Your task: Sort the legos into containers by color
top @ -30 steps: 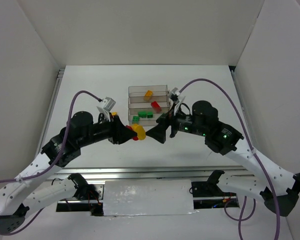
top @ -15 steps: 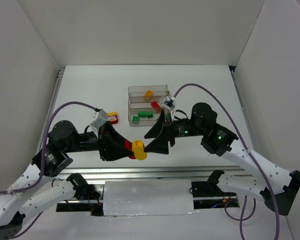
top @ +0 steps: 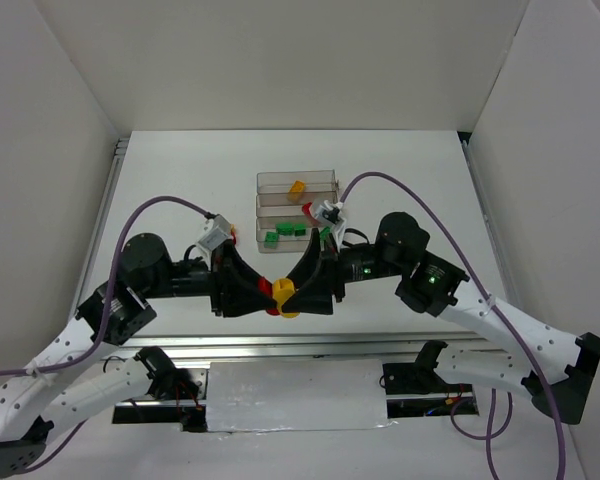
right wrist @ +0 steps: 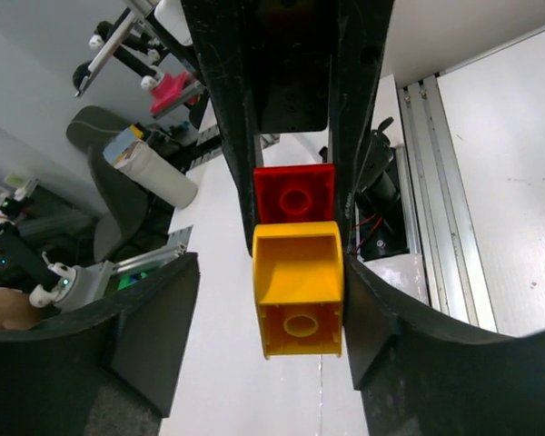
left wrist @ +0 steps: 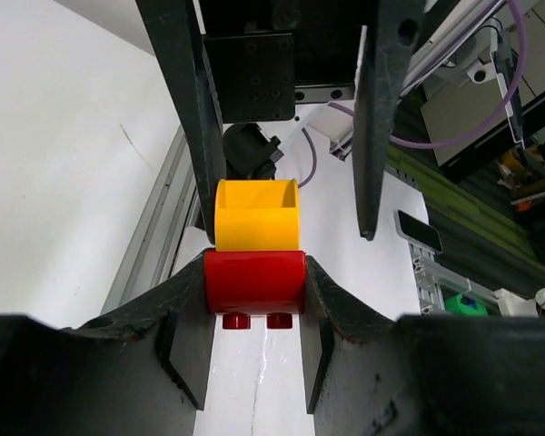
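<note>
My left gripper needs to pull the red brick off the yellow one next, then swing outward and go down to release it into the middle trough, where a red lego lies.
A stack of two legos hangs above the table's near middle: a red brick joined to a yellow brick. My left gripper is shut on the red brick. My right gripper faces it and straddles the yellow brick. One finger touches the brick, while the other stands apart from it, so the jaws are open. The containers stand beyond, holding a yellow lego, a red lego and green legos in separate troughs.
A small red and yellow piece lies on the table left of the containers, partly hidden by the left wrist. White walls close in the table on three sides. A metal rail runs along the near edge.
Both grippers have moved toward the near edge with the stack between them. The right jaws have narrowed around the yellow brick. The left grip on the red brick is unchanged.
</note>
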Controlling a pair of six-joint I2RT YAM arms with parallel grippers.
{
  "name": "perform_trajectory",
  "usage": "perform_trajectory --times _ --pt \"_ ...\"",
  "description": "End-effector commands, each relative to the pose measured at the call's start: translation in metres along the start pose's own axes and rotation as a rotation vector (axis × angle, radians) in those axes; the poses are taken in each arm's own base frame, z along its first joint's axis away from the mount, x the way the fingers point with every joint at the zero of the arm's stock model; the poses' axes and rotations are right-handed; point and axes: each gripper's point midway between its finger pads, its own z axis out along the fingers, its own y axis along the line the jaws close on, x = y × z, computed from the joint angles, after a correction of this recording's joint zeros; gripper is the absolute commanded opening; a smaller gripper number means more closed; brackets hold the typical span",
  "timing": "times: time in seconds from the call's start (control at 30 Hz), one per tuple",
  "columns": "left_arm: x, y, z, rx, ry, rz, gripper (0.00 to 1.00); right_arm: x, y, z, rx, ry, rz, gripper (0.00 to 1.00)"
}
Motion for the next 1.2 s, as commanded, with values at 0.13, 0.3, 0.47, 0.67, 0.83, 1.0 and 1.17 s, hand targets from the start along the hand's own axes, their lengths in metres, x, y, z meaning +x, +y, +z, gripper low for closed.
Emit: perform_trajectory --times 0.13,0.3,0.47,0.67,0.83,1.0,1.17 --pt "-0.025 -0.013 -0.004 0.021 -0.085 0.085 0.00 0.002 0.002 0.008 -0.063 0.021 -0.016 0.35" --pt "-0.027 -0.014 -0.003 0.025 -0.083 0.088 0.00 0.006 -0.008 0.009 -0.040 0.016 -0.049 0.00" --pt "-0.020 -0.028 -0.009 0.094 -0.057 0.131 0.00 0.001 -0.049 -0.011 0.065 0.016 -0.103 0.00" --pt "-0.008 -0.022 -0.019 0.042 -0.018 0.149 0.00 -0.011 -0.097 -0.040 0.072 -0.009 -0.009 0.00" --pt "-0.003 -0.002 -0.022 -0.073 -0.017 0.129 0.00 -0.034 -0.133 -0.046 0.150 -0.050 0.023 0.00" --pt "0.011 0.056 -0.040 -0.415 0.014 0.060 0.00 -0.087 -0.284 -0.086 0.898 -0.226 0.192 0.00" --pt "0.015 0.100 -0.073 -0.718 -0.048 0.011 0.00 -0.104 -0.395 -0.138 1.409 -0.366 0.327 0.00"
